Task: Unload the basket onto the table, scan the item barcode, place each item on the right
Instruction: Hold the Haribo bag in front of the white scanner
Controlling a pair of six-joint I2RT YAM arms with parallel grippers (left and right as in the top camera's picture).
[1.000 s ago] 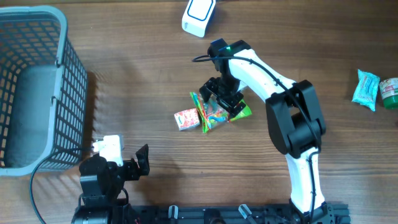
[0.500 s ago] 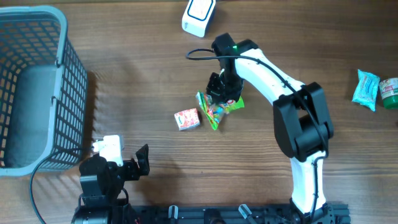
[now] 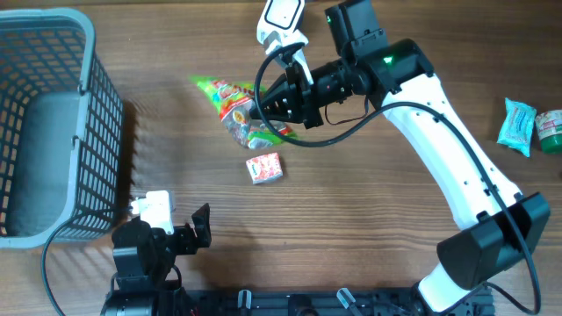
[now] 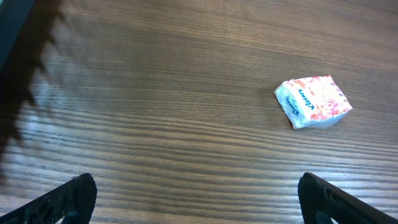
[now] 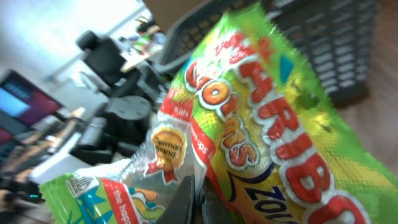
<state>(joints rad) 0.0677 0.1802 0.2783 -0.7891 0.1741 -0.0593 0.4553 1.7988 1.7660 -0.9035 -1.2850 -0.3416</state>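
The robot's right gripper needs to lower first, tilting its fingers downward, to get the bag onto the wood in front of the white scanner.
A green gummy-worm candy bag (image 3: 230, 104) hangs above the table, left of centre at the back. My right gripper (image 3: 263, 110) is shut on the bag's right end, its arm reaching in from the right. The right wrist view is filled by the bag (image 5: 261, 124), pinched between the closed fingers of the gripper (image 5: 198, 202). A white scanner (image 3: 281, 22) stands at the back edge, just above the gripper. My left gripper (image 3: 200, 224) is open near the front left; the left wrist view shows it (image 4: 198, 193) with nothing between its fingers.
A small red-and-white packet (image 3: 264, 167) lies on the wood below the held bag, and the same packet (image 4: 313, 101) appears in the left wrist view. A grey basket (image 3: 97, 114) fills the left side. A blue packet (image 3: 516, 125) and a green tub (image 3: 551, 132) lie far right.
My right gripper closed on the candy bag, lifted it off the table and swung it up and left toward the scanner. The left arm stayed still.
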